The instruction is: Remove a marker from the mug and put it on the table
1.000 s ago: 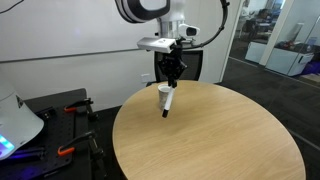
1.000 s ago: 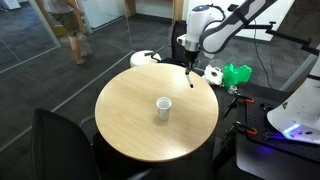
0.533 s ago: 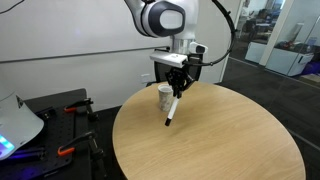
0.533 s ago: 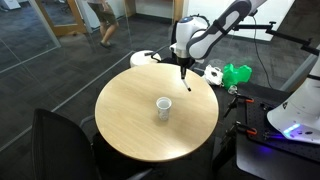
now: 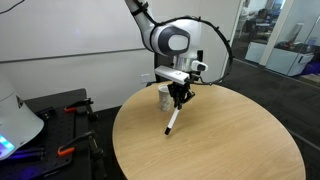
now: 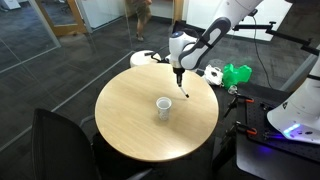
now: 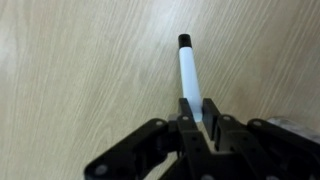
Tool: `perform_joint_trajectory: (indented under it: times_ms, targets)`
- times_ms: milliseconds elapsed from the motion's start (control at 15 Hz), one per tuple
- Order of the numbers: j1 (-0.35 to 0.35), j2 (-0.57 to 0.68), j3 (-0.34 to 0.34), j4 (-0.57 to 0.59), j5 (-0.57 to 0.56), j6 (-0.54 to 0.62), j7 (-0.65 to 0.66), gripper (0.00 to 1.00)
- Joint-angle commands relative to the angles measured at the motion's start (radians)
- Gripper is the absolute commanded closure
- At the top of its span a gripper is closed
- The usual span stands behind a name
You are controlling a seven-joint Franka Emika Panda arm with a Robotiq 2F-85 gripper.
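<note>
The robot's gripper will go down a little, to the wood (image 5: 171, 128) next to the mug.
My gripper (image 5: 179, 99) is shut on the upper end of the marker (image 5: 172, 119), a slim white stick with a black cap end. The marker hangs tilted, its black tip down at or just above the tan wood table (image 5: 230, 140). In the wrist view the marker (image 7: 189, 72) sticks out from between my fingers (image 7: 186, 107), cap end (image 7: 184, 41) farthest from me, over the wood grain. The whitish mug (image 5: 164, 96) stands on the table just behind the gripper. In an exterior view the mug (image 6: 163, 106) stands near the table's middle, apart from the gripper (image 6: 179, 77) and the marker (image 6: 183, 90).
A dark chair (image 6: 60, 140) stands at the table's near side. A green object (image 6: 237, 74) lies on the floor beyond the table edge. A black cart with orange-handled tools (image 5: 65, 125) stands beside the table. A person walks on the floor far behind.
My gripper has moved down and away from the mug with the marker in it. The marker's tip is now lower, close to the table top.
</note>
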Motion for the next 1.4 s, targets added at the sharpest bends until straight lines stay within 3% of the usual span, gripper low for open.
perform_joint_trajectory:
  times_ms: [0,533,600,733,1133,1200,1333]
  targets:
    - [-0.013,0.066,0.015,0.079,0.005,-0.045,0.033,0.95]
    - [-0.037,0.174,0.037,0.157,0.027,-0.068,0.023,0.95]
    - [-0.039,0.182,0.041,0.165,0.029,-0.075,0.022,0.57]
    - [-0.044,0.193,0.046,0.177,0.033,-0.076,0.023,0.51]
    - [-0.033,0.116,0.034,0.125,0.029,-0.027,0.049,0.05]
    - [-0.029,0.074,0.027,0.092,0.026,-0.015,0.060,0.01]
    - [-0.030,-0.008,0.023,0.028,0.029,0.011,0.080,0.00]
